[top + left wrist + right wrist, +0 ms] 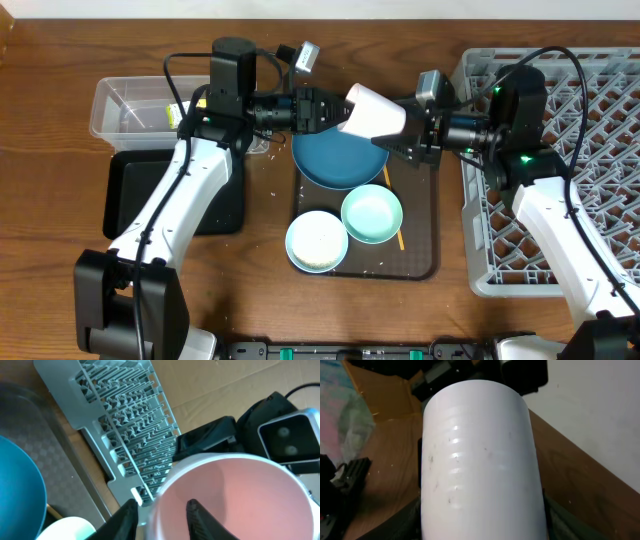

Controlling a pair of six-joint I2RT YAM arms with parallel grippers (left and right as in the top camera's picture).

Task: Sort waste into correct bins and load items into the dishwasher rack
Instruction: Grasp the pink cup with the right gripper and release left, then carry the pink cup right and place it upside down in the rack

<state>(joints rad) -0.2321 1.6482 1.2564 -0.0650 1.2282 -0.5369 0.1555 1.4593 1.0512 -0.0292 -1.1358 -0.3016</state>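
My right gripper should swing to the right in the overhead view next and lower the cup (375, 113) onto the grey rack's wires to release it, because the wires are empty.
A small pink-white cup (375, 113) hangs on its side in the air above the dark-blue dish (335, 160), between both arms. My right gripper (405, 130) is shut on the cup's white outer wall (480, 460), a finger on each side. My left gripper (325, 108) stands open at the cup's mouth. In the left wrist view one finger is inside the pink interior (235, 495) and one is outside the rim, both a little off the wall. A mint-green bowl (372, 215) and a white bowl (317, 240) rest on the brown tray. The grey dishwasher rack (590, 160) is at the right.
The clear tub (130, 105) sits at the back left with the black tray (135, 190) in front of it, partly under my left arm. A thin yellow-orange stick (400, 238) lies on the brown serving tray (420, 250). Loose white grains (262, 150) dot the table.
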